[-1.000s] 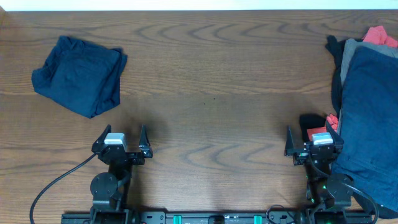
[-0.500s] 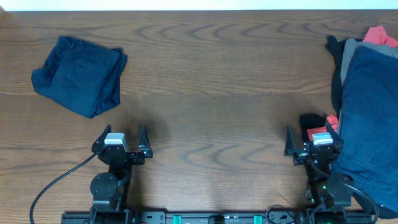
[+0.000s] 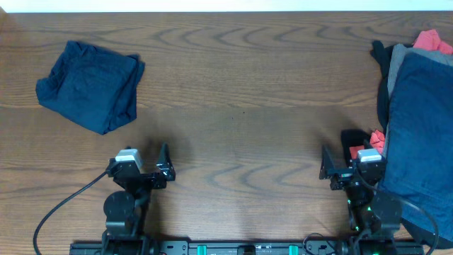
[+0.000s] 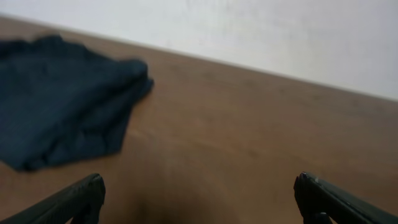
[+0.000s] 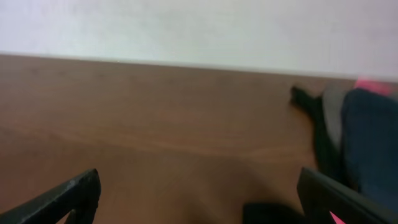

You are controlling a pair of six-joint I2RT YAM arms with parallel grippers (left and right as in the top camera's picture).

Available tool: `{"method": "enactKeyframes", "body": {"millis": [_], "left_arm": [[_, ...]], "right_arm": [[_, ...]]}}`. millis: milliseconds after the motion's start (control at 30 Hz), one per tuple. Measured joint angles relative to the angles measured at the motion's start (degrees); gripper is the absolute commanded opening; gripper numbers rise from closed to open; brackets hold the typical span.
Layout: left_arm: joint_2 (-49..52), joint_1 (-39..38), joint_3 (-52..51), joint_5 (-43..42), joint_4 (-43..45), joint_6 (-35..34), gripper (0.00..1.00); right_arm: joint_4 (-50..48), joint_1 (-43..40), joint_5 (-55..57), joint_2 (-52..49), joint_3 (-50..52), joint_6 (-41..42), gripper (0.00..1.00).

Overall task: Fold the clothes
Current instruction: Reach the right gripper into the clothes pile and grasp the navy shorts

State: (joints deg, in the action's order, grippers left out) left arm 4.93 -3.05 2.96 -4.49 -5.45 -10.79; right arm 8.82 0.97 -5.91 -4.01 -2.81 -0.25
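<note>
I should next move my right gripper outward over the pile [image 3: 421, 120], tip it down and lower it onto the navy piece's edge near the red [image 3: 432, 41] cloth, because the navy piece is on top.
The clothes lie in two places. A folded dark navy piece [image 3: 88, 85] rests at the table's far left and fills the upper left of the left wrist view [image 4: 59, 99]. A pile [image 3: 421, 120] lies at the right edge, with a navy piece on top over grey [image 3: 400, 57], red [image 3: 432, 41] and black pieces; its edge shows in the right wrist view [image 5: 367, 143]. My left gripper [image 3: 138, 157] [image 4: 199, 186] stands open over bare wood near the front edge. My right gripper [image 3: 352, 159] [image 5: 199, 182] is open too, right beside the pile, with nothing between its fingers.
A small black and red piece [image 3: 356, 142] lies just beyond my right gripper. A black cable [image 3: 64, 212] trails from the left arm to the front edge. Bare wooden table [image 3: 241, 106] spans the middle, with a pale wall [image 4: 249, 31] behind it.
Both grippers have shifted slightly near the front edge, the right one a little to the left. The clothes have not moved.
</note>
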Motion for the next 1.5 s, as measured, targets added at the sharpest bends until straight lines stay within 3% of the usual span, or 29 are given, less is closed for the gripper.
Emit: {"method": "enactKeyframes", "body": {"millis": [200, 367, 900, 1133, 1500], "left_arm": [[8.46, 0.0, 6.47, -3.21, -7.98, -1.42, 0.98], [17.16, 0.0, 19.04, -4.37, -17.51, -1.49, 0.98], [38.69, 0.0, 47.01, -4.96, -47.15, -1.38, 0.98], [44.19, 0.0, 50.64, -5.27, -49.99, -0.79, 0.98], [44.89, 0.0, 50.64, -5.46, -48.74, -0.79, 0.98]], "right_arm": [[11.23, -0.02, 0.17, -7.5, -10.27, 3.13, 0.99], [19.37, -0.02, 1.05, -16.04, -21.18, 4.46, 0.99], [47.58, -0.07, 2.51, -52.24, -53.75, 3.87, 0.99], [45.99, -0.13, 3.69, -61.7, -59.74, 2.36, 0.99], [43.32, -9.49, 26.53, -77.66, -60.06, 12.17, 0.96]]}}
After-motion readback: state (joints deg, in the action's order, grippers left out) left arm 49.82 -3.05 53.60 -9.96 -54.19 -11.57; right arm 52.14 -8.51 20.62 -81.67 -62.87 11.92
